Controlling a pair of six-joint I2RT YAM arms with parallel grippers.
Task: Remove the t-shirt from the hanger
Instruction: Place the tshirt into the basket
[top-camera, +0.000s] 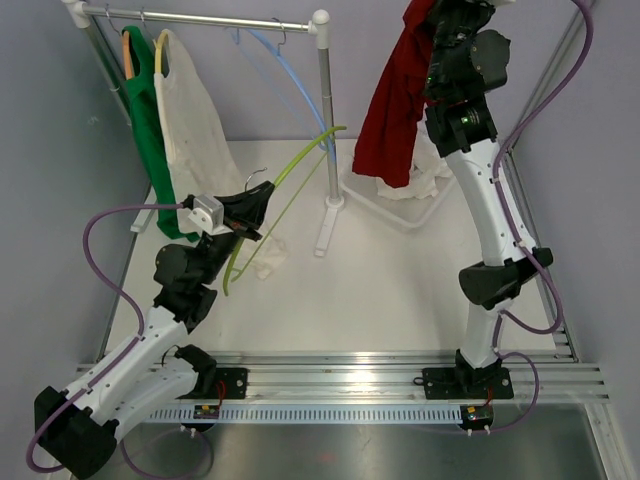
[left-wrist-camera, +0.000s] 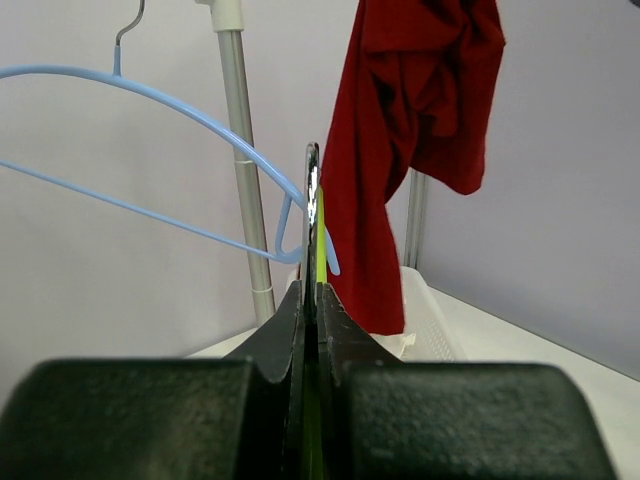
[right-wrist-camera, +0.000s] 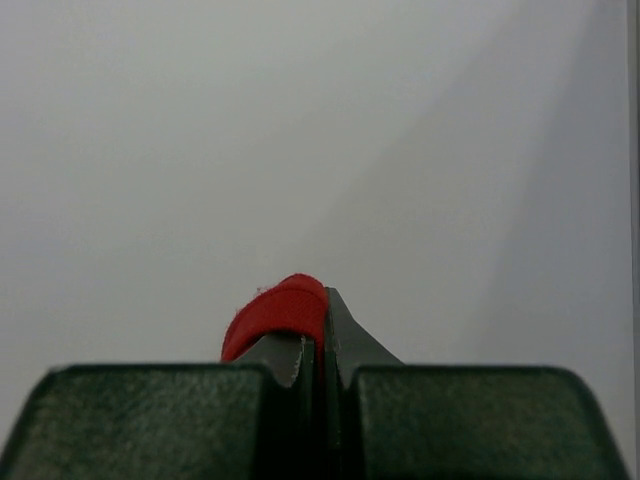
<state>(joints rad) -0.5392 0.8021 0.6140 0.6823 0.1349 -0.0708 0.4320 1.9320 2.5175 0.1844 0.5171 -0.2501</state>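
The right gripper lowers next, tilting downward, and releases the red t-shirt (top-camera: 395, 110) into the white basket (top-camera: 412, 188) below the gripper, since the hanger is bare.
The red t-shirt (top-camera: 395, 110) hangs limp at the top right, above the basket, pinched in my raised right gripper (top-camera: 428, 18). In the right wrist view the gripper (right-wrist-camera: 322, 300) is shut on a fold of red t-shirt (right-wrist-camera: 285, 312). The lime-green hanger (top-camera: 290, 175) is bare and slants across the middle of the table. My left gripper (top-camera: 262, 200) is shut on it near its metal hook. The left wrist view shows the gripper (left-wrist-camera: 312, 292) closed on the thin green hanger (left-wrist-camera: 321, 240), with the red t-shirt (left-wrist-camera: 400, 150) hanging apart behind it.
A clothes rack (top-camera: 200, 18) with an upright post (top-camera: 325, 120) stands at the back. On it hang a green shirt (top-camera: 148, 130), a white shirt (top-camera: 195, 130) and an empty blue hanger (top-camera: 290, 70). A white basket (top-camera: 400, 210) sits at back right. A white cloth (top-camera: 268, 255) lies mid-table.
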